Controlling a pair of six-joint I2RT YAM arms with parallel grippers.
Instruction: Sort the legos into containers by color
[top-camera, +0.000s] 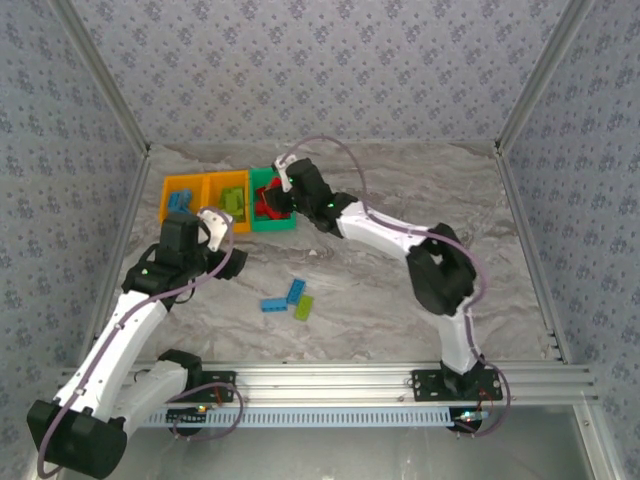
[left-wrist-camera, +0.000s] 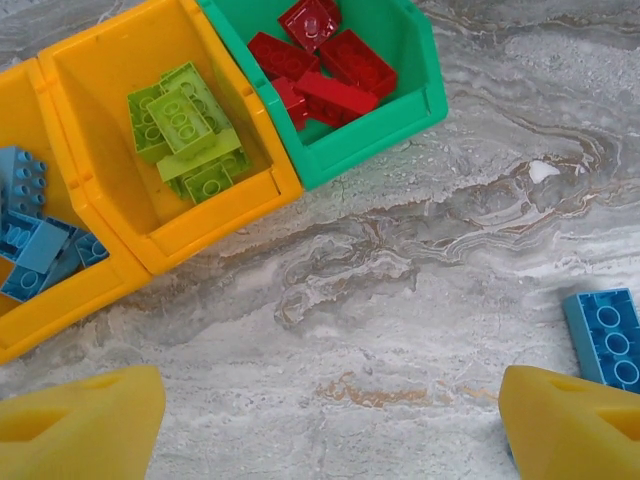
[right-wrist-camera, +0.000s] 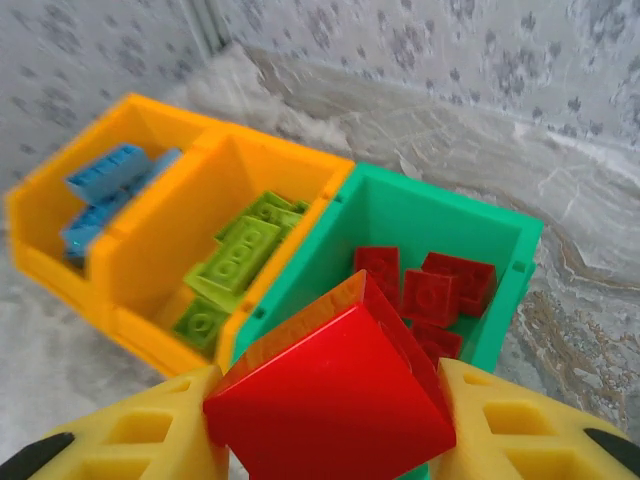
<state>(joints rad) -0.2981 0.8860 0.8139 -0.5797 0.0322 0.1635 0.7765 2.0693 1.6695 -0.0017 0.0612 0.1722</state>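
Note:
The blue lego nearer my base is below and back of my open fingers. My left gripper needs to move back and down next, turning as it goes, onto that lego.
My right gripper (right-wrist-camera: 330, 435) is shut on a red lego (right-wrist-camera: 335, 400) and holds it tilted just above the near rim of the green container (right-wrist-camera: 450, 215), where several red legos (right-wrist-camera: 440, 285) lie. From above, that gripper (top-camera: 283, 195) hovers over the green container (top-camera: 272, 222). The middle orange container (left-wrist-camera: 215, 215) holds lime green legos (left-wrist-camera: 185, 135). Blue legos (left-wrist-camera: 35, 240) fill the left orange container (left-wrist-camera: 60, 300). My left gripper (left-wrist-camera: 330, 420) is open over bare table in front of the containers, with a blue lego (left-wrist-camera: 605, 335) by its right finger.
Two blue legos (top-camera: 271, 304) (top-camera: 296, 291) and one lime green lego (top-camera: 304, 307) lie loose mid-table, in front of the containers. Patterned walls enclose the table on three sides. Open marbled surface stretches to the right of the right arm.

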